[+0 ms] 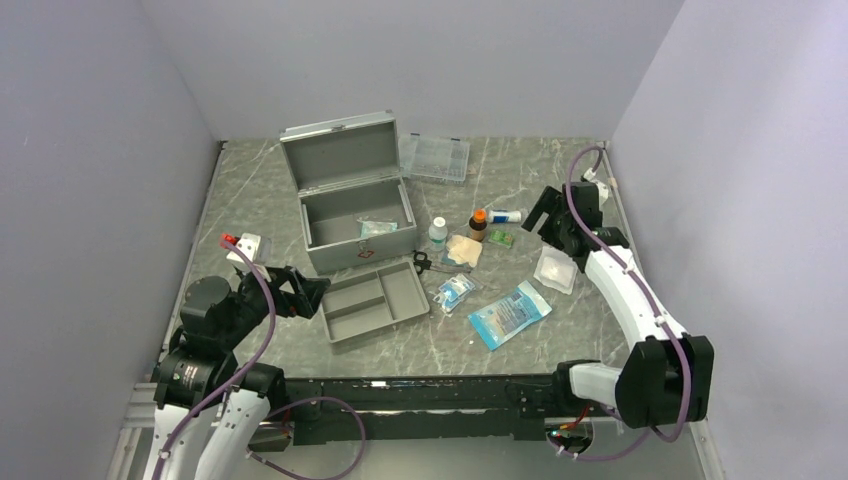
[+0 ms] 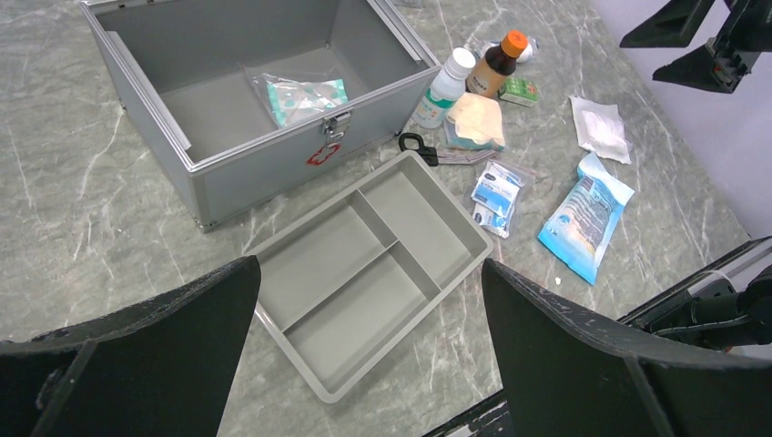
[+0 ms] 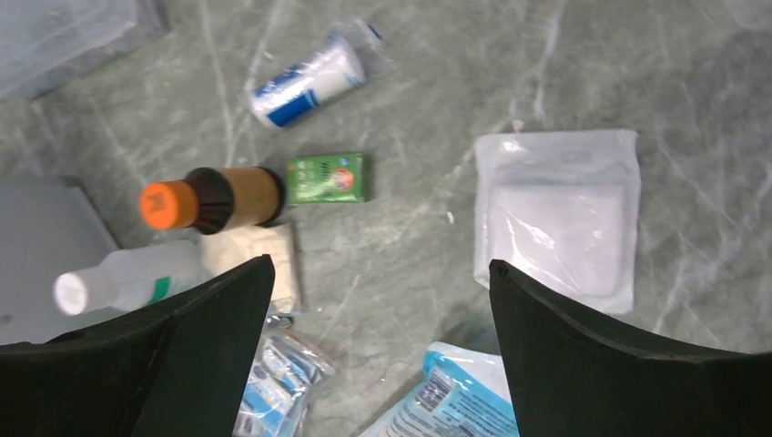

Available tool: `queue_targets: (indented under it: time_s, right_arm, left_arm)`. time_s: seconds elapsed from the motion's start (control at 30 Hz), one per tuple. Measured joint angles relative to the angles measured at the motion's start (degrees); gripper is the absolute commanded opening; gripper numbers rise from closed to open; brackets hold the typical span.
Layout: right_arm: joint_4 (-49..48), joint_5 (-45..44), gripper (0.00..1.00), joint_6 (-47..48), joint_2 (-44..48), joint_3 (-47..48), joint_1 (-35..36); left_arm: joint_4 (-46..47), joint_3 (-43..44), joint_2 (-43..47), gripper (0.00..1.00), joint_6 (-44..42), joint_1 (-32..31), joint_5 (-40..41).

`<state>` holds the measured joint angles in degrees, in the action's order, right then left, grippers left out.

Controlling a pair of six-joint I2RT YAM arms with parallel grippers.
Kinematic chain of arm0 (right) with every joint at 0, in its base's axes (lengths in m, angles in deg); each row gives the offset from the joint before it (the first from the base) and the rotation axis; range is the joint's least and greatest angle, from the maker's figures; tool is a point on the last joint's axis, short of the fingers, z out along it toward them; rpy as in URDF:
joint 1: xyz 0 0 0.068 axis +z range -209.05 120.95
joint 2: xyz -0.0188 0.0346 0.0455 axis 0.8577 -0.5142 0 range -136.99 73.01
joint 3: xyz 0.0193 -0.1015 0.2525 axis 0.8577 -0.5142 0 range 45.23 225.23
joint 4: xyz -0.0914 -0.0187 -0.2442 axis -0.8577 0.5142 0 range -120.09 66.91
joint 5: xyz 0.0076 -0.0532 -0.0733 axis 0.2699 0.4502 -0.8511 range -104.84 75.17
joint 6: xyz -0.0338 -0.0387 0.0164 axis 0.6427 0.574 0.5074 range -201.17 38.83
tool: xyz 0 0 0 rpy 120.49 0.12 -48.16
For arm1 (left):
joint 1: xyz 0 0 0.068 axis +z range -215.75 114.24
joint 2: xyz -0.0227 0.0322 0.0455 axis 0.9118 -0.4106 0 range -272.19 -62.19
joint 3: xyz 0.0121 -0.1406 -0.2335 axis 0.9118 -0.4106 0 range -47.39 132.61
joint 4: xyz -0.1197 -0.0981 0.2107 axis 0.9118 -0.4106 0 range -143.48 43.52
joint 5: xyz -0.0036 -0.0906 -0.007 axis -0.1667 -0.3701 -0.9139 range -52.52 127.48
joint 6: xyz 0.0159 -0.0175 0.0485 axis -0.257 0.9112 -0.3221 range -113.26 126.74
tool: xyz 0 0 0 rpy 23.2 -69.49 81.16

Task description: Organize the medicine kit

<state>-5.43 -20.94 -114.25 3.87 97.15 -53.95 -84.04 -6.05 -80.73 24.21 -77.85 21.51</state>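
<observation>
The white gauze pack (image 1: 556, 271) (image 3: 557, 214) is lying flat below my right gripper and to its right in the wrist view, so I will move that way next and go down onto it.
The medicine kit (image 1: 350, 200) is a grey metal box with its lid open; a clear packet (image 1: 377, 228) lies inside. It also shows in the left wrist view (image 2: 264, 168), with the packet (image 2: 299, 96). A shallow grey divided tray (image 1: 373, 300) lies in front of it. My left gripper (image 1: 310, 295) is open and empty, just left of the tray (image 2: 373, 264). My right gripper (image 1: 542, 215) is open and empty, above the loose items at the right. Under it lie a brown bottle with orange cap (image 3: 214, 200), a white bottle (image 3: 127, 278), a green box (image 3: 326, 178) and a white gauze pack (image 3: 557, 214).
A clear compartment case (image 1: 434, 157) lies behind the kit. A blue pouch (image 1: 508, 314), a small blue-white packet (image 1: 455, 292), black scissors (image 1: 425, 263), a beige pad (image 1: 464, 250) and a white-blue tube (image 1: 503, 216) lie scattered right of the tray. Walls close in on three sides.
</observation>
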Motion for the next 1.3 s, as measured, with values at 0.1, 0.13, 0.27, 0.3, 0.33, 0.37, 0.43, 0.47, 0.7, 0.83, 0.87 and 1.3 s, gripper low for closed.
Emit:
queue_targets:
  time_s: [0.1, 0.13, 0.27, 0.3, 0.33, 0.37, 0.43, 0.47, 0.7, 0.83, 0.87, 1.3]
  right_arm:
    - [2.12, -4.07, 0.89, -1.18, -1.25, -0.13, 0.02]
    - [2.8, -5.29, 0.88, -1.64, -2.01, -0.2, 0.0]
    - [3.58, -8.02, 0.85, -2.58, -5.11, -1.46, -0.68]
    - [3.61, -8.55, 0.84, -2.8, -5.77, -2.03, -0.92]
    - [3.63, -8.92, 0.83, -2.99, -6.43, -2.56, -1.25]
    - [3.61, -9.09, 0.81, -3.1, -6.99, -2.89, -1.6]
    - [3.45, -9.46, 0.78, -3.26, -8.59, -3.39, -2.73]
    - [3.26, -9.62, 0.77, -3.39, -9.38, -3.65, -3.32]
    - [1.84, -9.9, 0.67, -3.52, -13.29, -5.01, -6.69]
    - [0.85, -9.84, 0.58, -3.45, -14.29, -5.35, -8.31]
    - [0.59, -9.81, 0.55, -3.48, -14.47, -5.4, -8.5]
    - [-2.89, -6.73, 0.17, -2.95, -16.31, -7.08, -9.25]
  left_arm:
    - [0.0, 0.0, 0.0, 0.99, 0.0, 0.0, 0.0]
    - [0.02, 0.0, 0.0, 0.99, 0.0, 0.0, 0.0]
    - [0.0, 0.0, 0.0, 0.99, 0.0, 0.0, 0.0]
    - [0.0, 0.0, 0.0, 0.99, 0.0, 0.0, 0.0]
    - [0.0, 0.0, 0.0, 0.99, 0.0, 0.0, 0.0]
    - [0.0, 0.0, 0.0, 0.99, 0.0, 0.0, 0.0]
    - [0.0, 0.0, 0.0, 0.99, 0.0, 0.0, 0.0]
    - [0.0, 0.0, 0.0, 0.99, 0.0, 0.0, 0.0]
    - [0.0, 0.0, 0.0, 0.99, 0.0, 0.0, 0.0]
    - [0.0, 0.0, 0.0, 0.99, 0.0, 0.0, 0.0]
    - [0.0, 0.0, 0.0, 0.99, 0.0, 0.0, 0.0]
    - [0.0, 0.0, 0.02, 0.99, 0.0, 0.0, 0.0]
